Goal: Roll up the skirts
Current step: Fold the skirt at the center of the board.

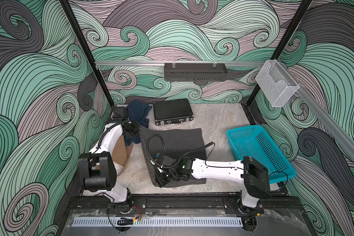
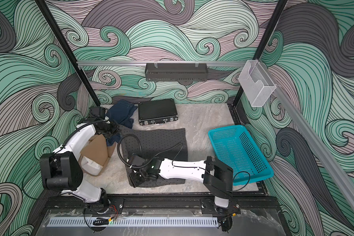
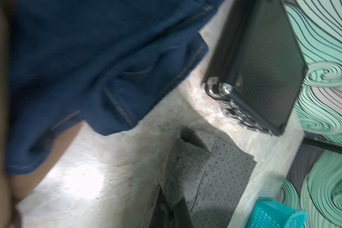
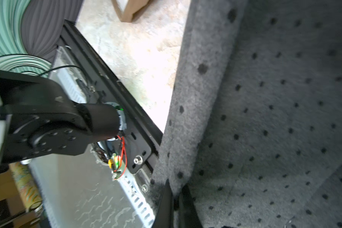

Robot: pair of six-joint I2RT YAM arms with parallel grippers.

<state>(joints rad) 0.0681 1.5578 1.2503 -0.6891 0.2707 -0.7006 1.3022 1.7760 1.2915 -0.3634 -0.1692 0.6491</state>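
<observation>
My right gripper carries the lifted edge across the grey skirt [image 1: 178, 139] next and releases it over the near basket-side corner [image 1: 202, 180], which lies between the gripper and teal basket.
The dark grey dotted skirt [image 1: 178, 139] [image 2: 157, 139] lies spread flat mid-table. My left gripper [image 1: 131, 130] [image 3: 170, 207] is shut on its far-left corner, and grey cloth [image 3: 225, 177] rises between the jaws. At the near-left corner my right gripper [image 1: 161, 179] [image 4: 175, 197] is shut on the lifted edge of that skirt [image 4: 274, 118]. The dark blue denim skirt [image 1: 138, 116] [image 3: 87, 59] lies crumpled at the far left. Under the left arm the tan-brown skirt [image 1: 121, 151] [image 2: 98, 151] is partly hidden.
A black hard case [image 1: 172, 111] sits at the back, just beyond the grey skirt. A teal plastic basket [image 1: 258, 151] stands at the right edge. Bare marbled table [image 1: 217, 122] lies between them. A black rail [image 1: 172, 201] runs along the front.
</observation>
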